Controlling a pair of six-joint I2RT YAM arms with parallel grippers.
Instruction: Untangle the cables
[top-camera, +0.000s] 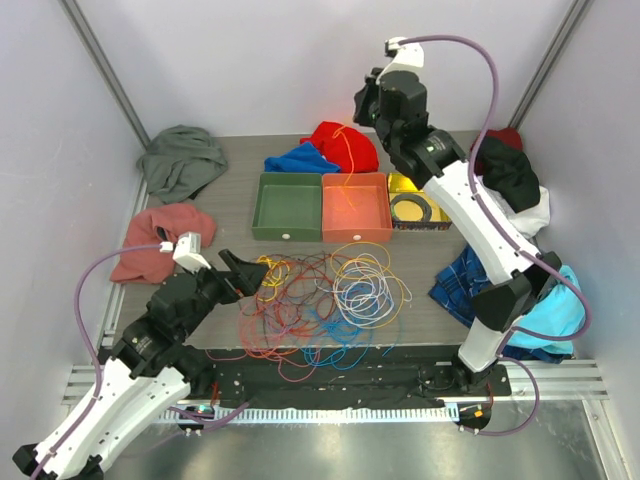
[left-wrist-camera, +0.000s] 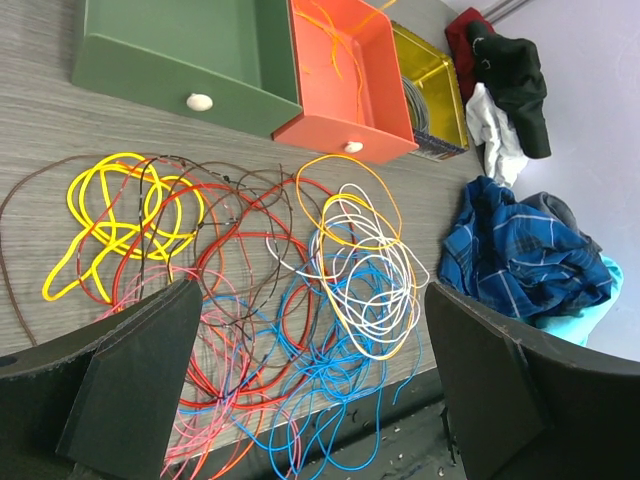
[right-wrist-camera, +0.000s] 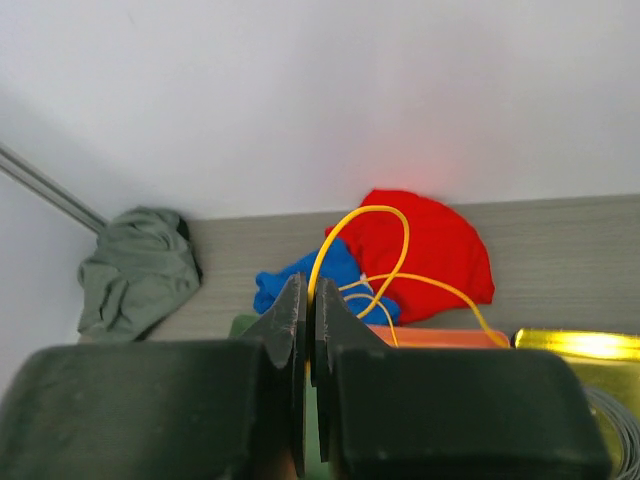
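The orange tray lies below my right gripper, which should next lower, tip its fingers down over the tray's bottom and release the yellow cable.
The cables (top-camera: 320, 295) lie in a loose tangle of yellow, red, orange, pink, blue, white and dark brown loops on the table in front of the trays. My left gripper (top-camera: 245, 275) hangs open and empty over the tangle's left side; in the left wrist view the cables (left-wrist-camera: 300, 290) spread between its two fingers (left-wrist-camera: 140, 380). My right gripper (top-camera: 365, 100) is raised high at the back, shut on a yellow cable (right-wrist-camera: 360, 225) that trails down (top-camera: 350, 150) into the orange tray (top-camera: 370, 215).
A green tray (top-camera: 287, 205) stands left of the orange one, and a yellow tray (top-camera: 436, 222) with a black coil stands right. Clothes lie around: green (top-camera: 180, 160), pink-red (top-camera: 160, 240), red (top-camera: 345, 145), blue (top-camera: 300, 160), black and white (top-camera: 510, 180), plaid (top-camera: 465, 280).
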